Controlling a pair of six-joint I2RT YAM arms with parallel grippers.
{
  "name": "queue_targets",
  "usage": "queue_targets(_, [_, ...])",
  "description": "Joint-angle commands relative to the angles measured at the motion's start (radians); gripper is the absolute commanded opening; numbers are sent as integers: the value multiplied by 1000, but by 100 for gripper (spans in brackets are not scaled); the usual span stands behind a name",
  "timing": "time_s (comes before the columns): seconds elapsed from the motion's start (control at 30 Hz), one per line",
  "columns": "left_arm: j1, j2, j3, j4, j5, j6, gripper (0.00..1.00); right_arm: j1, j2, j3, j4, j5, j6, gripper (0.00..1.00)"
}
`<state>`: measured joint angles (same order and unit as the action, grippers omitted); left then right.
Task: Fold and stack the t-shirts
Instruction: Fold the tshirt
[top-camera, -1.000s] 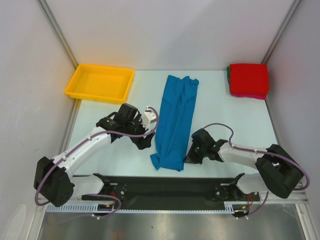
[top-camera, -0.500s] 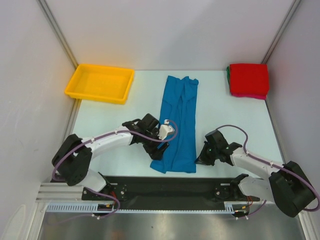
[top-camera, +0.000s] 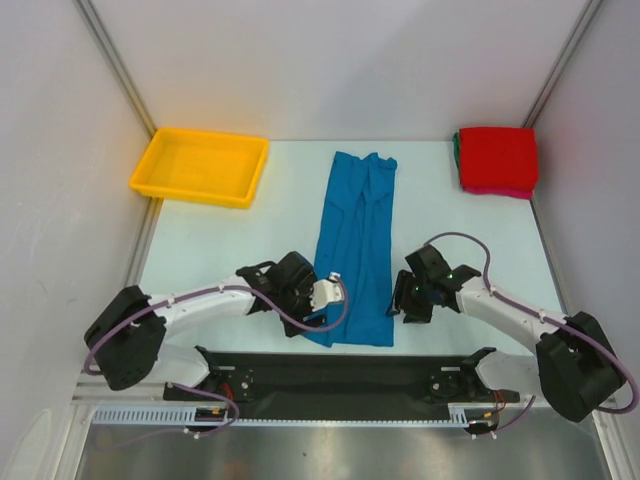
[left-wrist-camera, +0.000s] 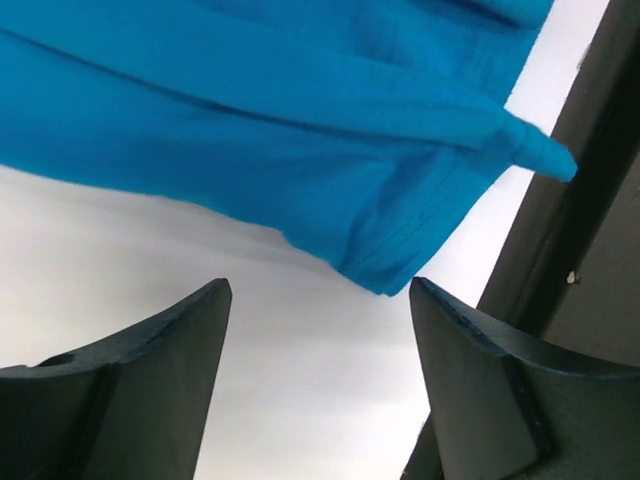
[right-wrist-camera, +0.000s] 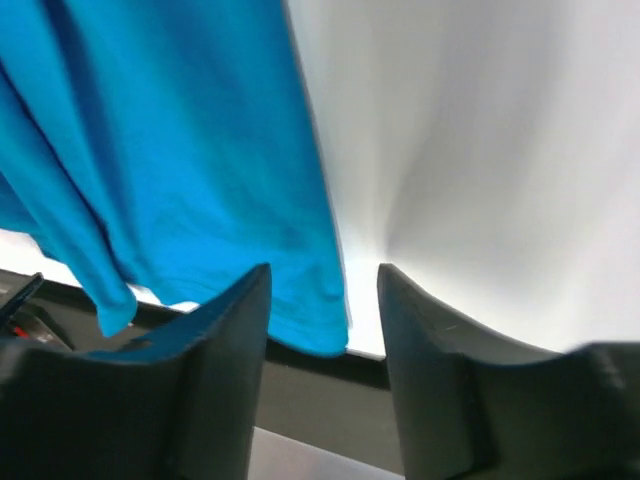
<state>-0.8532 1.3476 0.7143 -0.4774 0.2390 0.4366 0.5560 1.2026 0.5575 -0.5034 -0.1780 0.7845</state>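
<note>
My right gripper will next move back toward the base bar, onto the blue hem's nearest corner (top-camera: 388, 341) (right-wrist-camera: 332, 338), because that corner is closer to the bar than its fingers are.
A bright blue t-shirt (top-camera: 355, 235) lies folded into a long strip down the middle of the table, its hem at the near edge. My left gripper (top-camera: 320, 308) sits at the hem's near left corner. In the left wrist view that gripper (left-wrist-camera: 320, 290) is open, and the blue corner (left-wrist-camera: 385, 265) lies just ahead of the bare gap. My right gripper (top-camera: 402, 300) is beside the hem's right edge. It (right-wrist-camera: 323, 272) is open, and the blue cloth (right-wrist-camera: 170, 150) reaches across its left finger. A folded red t-shirt (top-camera: 497, 157) tops a stack at the back right, with green and pink edges showing under it.
A yellow plastic tray (top-camera: 190, 195) stands at the back left. The black base rail (top-camera: 340, 370) runs along the table's near edge, right in front of the blue hem. White walls close in the left, back and right sides.
The right gripper drew the bunched near hem out to the right, then opened and let it go. The left arm swung in to the hem's near left corner.
</note>
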Motion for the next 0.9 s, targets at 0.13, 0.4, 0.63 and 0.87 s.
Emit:
queue_targets(0.13, [40, 137, 94, 19, 202, -136, 54, 44, -103, 133, -138, 126, 25, 59])
queue_targets(0.4, [42, 171, 131, -52, 376, -183, 0, 22, -110, 41, -60, 98, 81, 57])
queue_targets(0.63, [42, 262, 136, -26, 474, -297, 0, 5, -120, 19, -84, 80, 62, 56])
queue_targets(0.87, [57, 75, 89, 8, 442, -332, 57, 4, -124, 39, -127, 95, 39, 58])
